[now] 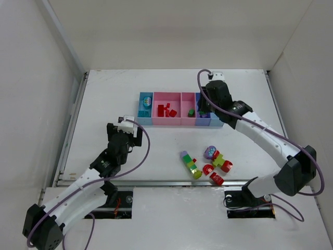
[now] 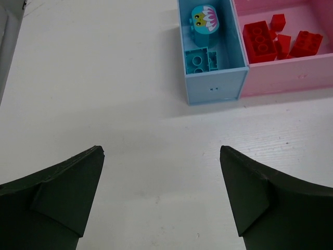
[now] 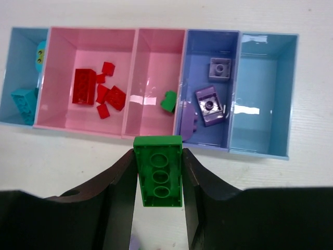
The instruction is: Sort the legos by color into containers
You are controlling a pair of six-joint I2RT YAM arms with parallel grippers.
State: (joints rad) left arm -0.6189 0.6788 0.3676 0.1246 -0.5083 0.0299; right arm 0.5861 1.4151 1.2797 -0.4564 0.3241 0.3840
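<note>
I will next move my right gripper outward and down into the narrow pink bin (image 1: 188, 108) to let go of the green lego, because a green piece is already in there.
My right gripper (image 3: 157, 153) is shut on a green lego (image 3: 157, 172), held just in front of the containers (image 3: 78, 126), in line with the narrow pink bin (image 3: 156, 57). That bin holds one green piece (image 3: 168, 100). Red legos (image 3: 83, 86) lie in the wide pink bin and purple ones (image 3: 209, 105) in the purple-blue bin. Teal pieces (image 2: 200, 60) sit in the left light blue bin (image 2: 216, 91). My left gripper (image 2: 161, 151) is open over bare table short of that bin. Loose legos (image 1: 190, 164) lie near the table's front.
The far right light blue bin (image 3: 263, 88) has nothing in it. A purple rounded piece (image 1: 210, 151), a red and green cluster (image 1: 221, 160) and red pieces (image 1: 217, 178) lie right of centre by the front edge. White walls enclose the table.
</note>
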